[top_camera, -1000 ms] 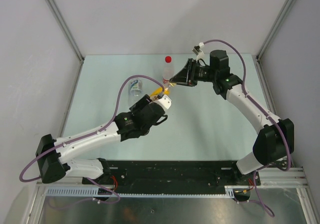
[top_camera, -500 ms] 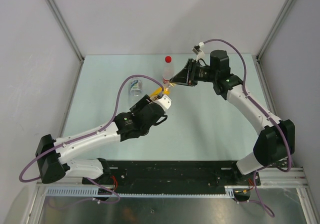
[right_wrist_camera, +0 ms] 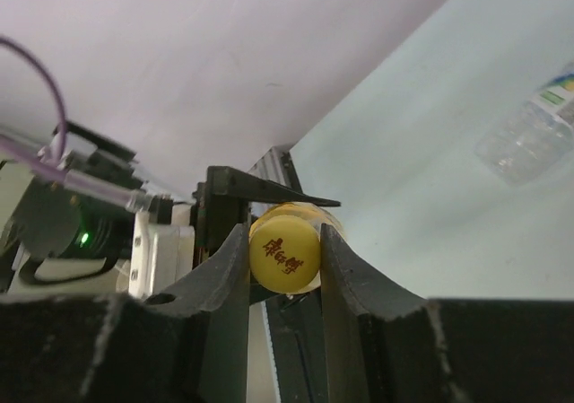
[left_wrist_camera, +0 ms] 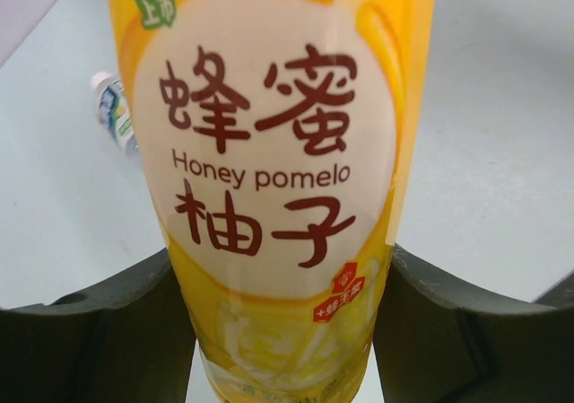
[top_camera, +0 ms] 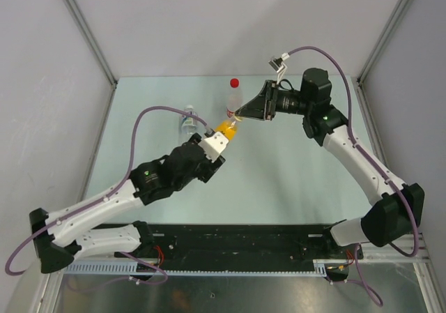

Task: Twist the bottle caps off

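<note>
The robot next needs to move the yellow cap (right_wrist_camera: pixel 285 249) in its right gripper toward the right in the top view, then down, and release it, since bare tabletop lies there below.
The bottle of yellow-orange liquid (top_camera: pixel 225 126) is held off the table between both grippers, tilted. My left gripper (top_camera: pixel 217 137) is shut on its body; the "Honey pomelo" label (left_wrist_camera: pixel 269 134) fills the left wrist view between the dark fingers (left_wrist_camera: pixel 108 331). My right gripper (top_camera: pixel 240 116) is shut on its yellow cap (right_wrist_camera: pixel 285 249). The red-white label bottle (top_camera: pixel 231 102) stands upright just behind, with its red cap (top_camera: pixel 234 82) on. The blue-white label bottle (top_camera: pixel 187 120) lies on the table to the left, with its white cap (left_wrist_camera: pixel 101 81) on.
The pale green table (top_camera: pixel 293 166) is walled at the back and both sides. The lying clear bottle also shows in the right wrist view (right_wrist_camera: pixel 529 134). The black base rail (top_camera: pixel 237 240) runs along the near edge.
My left arm has swung its elbow down and to the left, still holding the yellow bottle. My right wrist has shifted slightly up and right, still on the cap.
</note>
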Tool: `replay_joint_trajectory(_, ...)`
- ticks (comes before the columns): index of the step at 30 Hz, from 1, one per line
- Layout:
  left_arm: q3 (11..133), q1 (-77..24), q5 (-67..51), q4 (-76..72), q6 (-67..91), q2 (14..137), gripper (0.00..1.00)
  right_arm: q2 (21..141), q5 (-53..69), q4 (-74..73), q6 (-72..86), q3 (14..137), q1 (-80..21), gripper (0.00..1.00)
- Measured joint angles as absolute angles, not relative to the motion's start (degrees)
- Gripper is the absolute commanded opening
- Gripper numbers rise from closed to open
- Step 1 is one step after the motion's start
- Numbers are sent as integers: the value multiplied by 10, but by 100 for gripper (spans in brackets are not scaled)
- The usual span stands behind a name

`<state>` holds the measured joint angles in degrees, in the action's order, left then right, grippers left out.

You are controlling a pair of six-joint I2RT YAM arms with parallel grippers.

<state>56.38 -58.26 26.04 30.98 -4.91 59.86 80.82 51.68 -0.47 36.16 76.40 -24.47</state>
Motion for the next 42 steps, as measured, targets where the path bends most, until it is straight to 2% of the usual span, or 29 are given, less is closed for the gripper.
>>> replay_joint_trajectory(14, 522, -536, -9, 251, -45, 494, 0, 756, 642, 100, 343, 764, -262, 0)
replay_joint_trajectory(35, 522, -444, -442, 217, -23, 534, 0, 709, 736, 117, 295, 764, -279, 0)
replay_joint_trajectory(42, 522, -430, -515, 209, -15, 543, 0, 703, 741, 125, 295, 764, -278, 0)
